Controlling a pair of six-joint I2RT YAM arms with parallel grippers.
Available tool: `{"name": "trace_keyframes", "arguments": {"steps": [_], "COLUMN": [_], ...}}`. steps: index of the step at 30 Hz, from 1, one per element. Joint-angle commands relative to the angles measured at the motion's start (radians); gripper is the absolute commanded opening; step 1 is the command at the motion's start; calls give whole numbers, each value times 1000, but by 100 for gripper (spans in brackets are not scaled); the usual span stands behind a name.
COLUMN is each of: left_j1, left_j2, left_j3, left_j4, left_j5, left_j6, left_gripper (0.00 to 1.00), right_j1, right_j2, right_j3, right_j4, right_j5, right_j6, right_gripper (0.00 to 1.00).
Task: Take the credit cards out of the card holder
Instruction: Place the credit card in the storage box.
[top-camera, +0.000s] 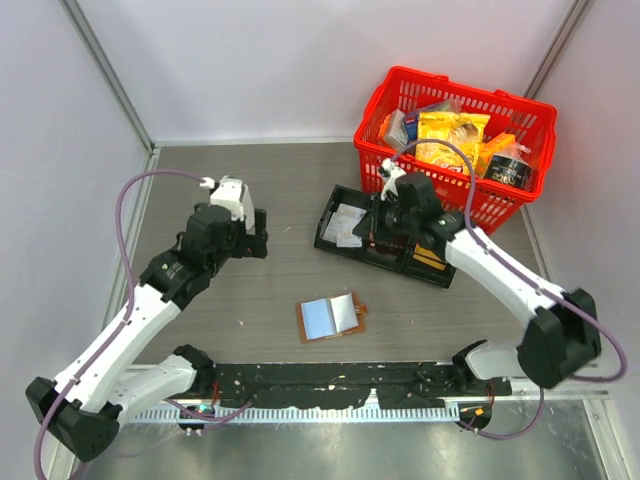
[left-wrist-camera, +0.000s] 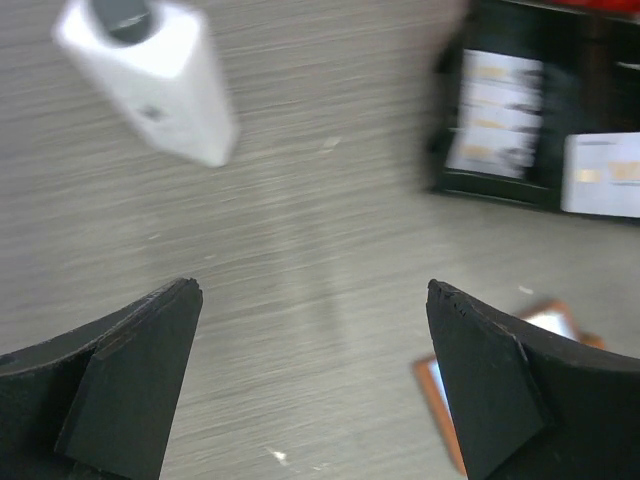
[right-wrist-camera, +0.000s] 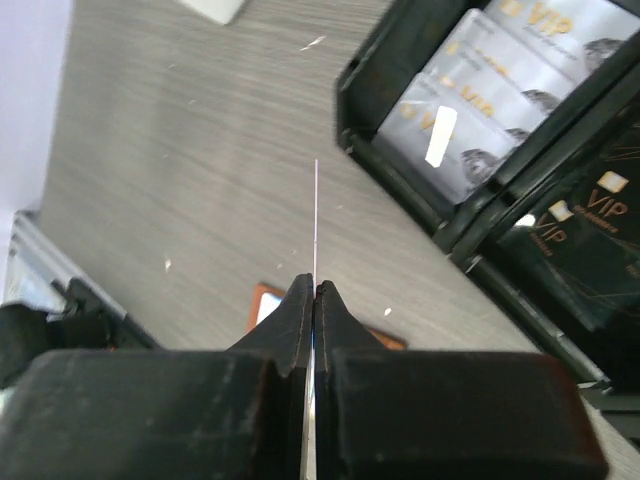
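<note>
The pale VIP cards lie below the right gripper, to its left in the top view, so the robot should lower the gripper that way into their section (top-camera: 343, 226) (right-wrist-camera: 465, 118) and let go of the white card.
The brown card holder (top-camera: 333, 318) lies open on the table between the two arms, its pale inner faces up. My right gripper (right-wrist-camera: 315, 285) is shut on a thin white credit card (right-wrist-camera: 315, 215), seen edge-on and sticking up past the fingertips. It hovers by the black tray's left end (top-camera: 378, 222), with a corner of the card holder (right-wrist-camera: 262, 300) below it. My left gripper (left-wrist-camera: 312, 290) is wide open above bare table with nothing between its fingers. The holder's edge (left-wrist-camera: 545, 318) shows beside its right finger (left-wrist-camera: 500, 380). In the top view the left gripper (top-camera: 256, 232) sits left of the tray.
A black three-compartment tray (top-camera: 352, 250) holds several pale VIP cards (right-wrist-camera: 470, 110) and dark cards (right-wrist-camera: 590, 230). A red basket (top-camera: 540, 120) of packets stands at the back right. A blurred white bottle with a dark cap stands on the table in the left wrist view's top left.
</note>
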Motion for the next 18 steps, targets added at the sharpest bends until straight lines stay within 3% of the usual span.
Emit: {"name": "trace_keyframes", "arguments": {"steps": [1, 9, 15, 18], "left_j1": [15, 32, 35, 35], "left_j2": [-92, -153, -198, -200], "left_j3": [-143, -177, -197, -195], "left_j4": [28, 56, 69, 72], "left_j5": [-355, -412, -435, -412], "left_j6": [-35, -34, -32, -28], "left_gripper": [100, 100, 100, 100], "right_j1": [-3, -5, -5, -5], "right_j2": [180, 482, 569, 575], "right_j3": [167, 382, 400, 399], "right_j4": [-62, -110, -32, -34], "right_j5": [143, 214, 156, 157], "right_j6": [48, 137, 209, 228], "right_gripper": [1, 1, 1, 8]}}
